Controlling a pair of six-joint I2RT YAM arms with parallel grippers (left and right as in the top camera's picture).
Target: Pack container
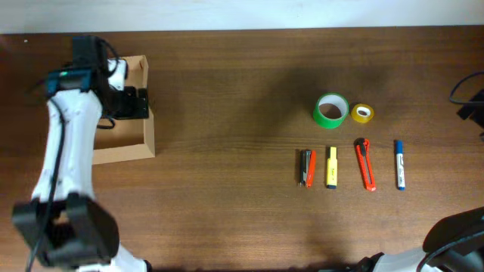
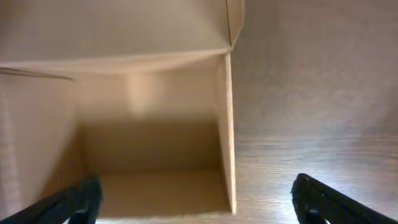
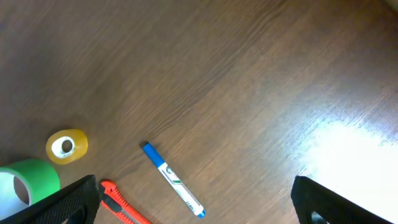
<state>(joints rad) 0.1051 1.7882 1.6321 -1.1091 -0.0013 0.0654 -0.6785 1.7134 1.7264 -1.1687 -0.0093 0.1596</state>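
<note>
Next, my left gripper should lower its open fingers astride the rim of the box side facing the tape rolls and close, since that side lies below, between my fingers.
The container [image 1: 125,153] is an open tan cardboard box at the table's left, with its flap lid up at the far side. My left gripper [image 1: 130,104] hangs over its right wall. In the left wrist view the box's inside [image 2: 149,143] looks empty, and my left gripper [image 2: 199,208] is open, with one finger over the box and one over the table. My right gripper [image 3: 199,208] is open and empty, high above a blue marker [image 3: 173,180].
A green tape roll [image 1: 330,110] and a yellow tape roll [image 1: 362,113] sit right of centre. In front of them lie a red-and-black stapler [image 1: 305,167], a yellow highlighter [image 1: 331,167], an orange box cutter [image 1: 365,164] and the blue marker [image 1: 398,164].
</note>
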